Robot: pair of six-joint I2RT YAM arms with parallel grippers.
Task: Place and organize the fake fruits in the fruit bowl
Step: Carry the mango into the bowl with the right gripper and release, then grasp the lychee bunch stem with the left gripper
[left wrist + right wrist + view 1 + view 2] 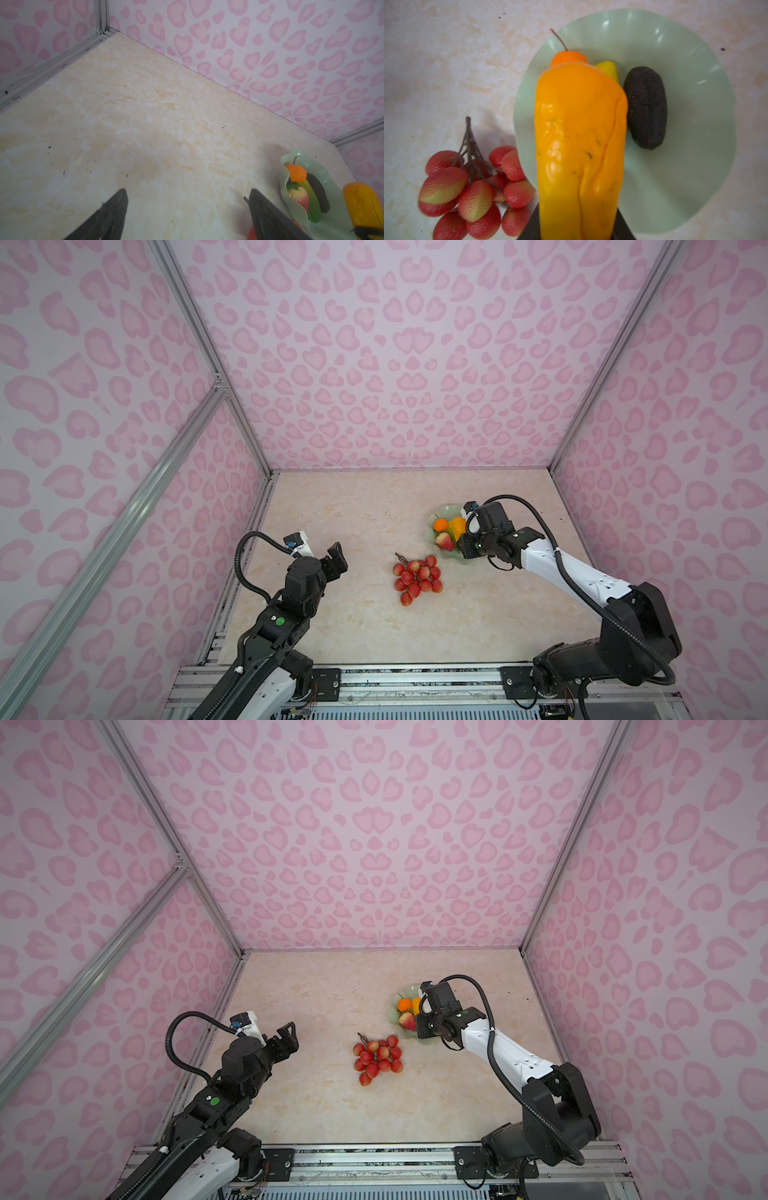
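Note:
I should lower my right gripper toward the black bumpy oval [645,108] and let go of the yellow-orange oblong [579,145] against it, because that part of the bowl is below the gripper.
My right gripper [577,212] is shut on the yellow-orange oblong [579,145], held lengthwise above the fruit bowl [695,104], a pale mint dish with a wavy rim [446,510]. In the bowl lie the small orange [440,525], the strawberry-like fruit [444,541], the black bumpy oval [645,108] and the yellow-green oblong [311,205]. The red grape-like bunch [417,578] rests on the table just in front and left of the bowl. My left gripper [336,558] hovers open and empty, left of the bunch.
The beige marble tabletop [353,510] is enclosed by pink patterned walls at the back and both sides. A metal rail [415,676] runs along the front edge where both arm bases sit. The right arm [582,572] reaches in over the bowl's near right side.

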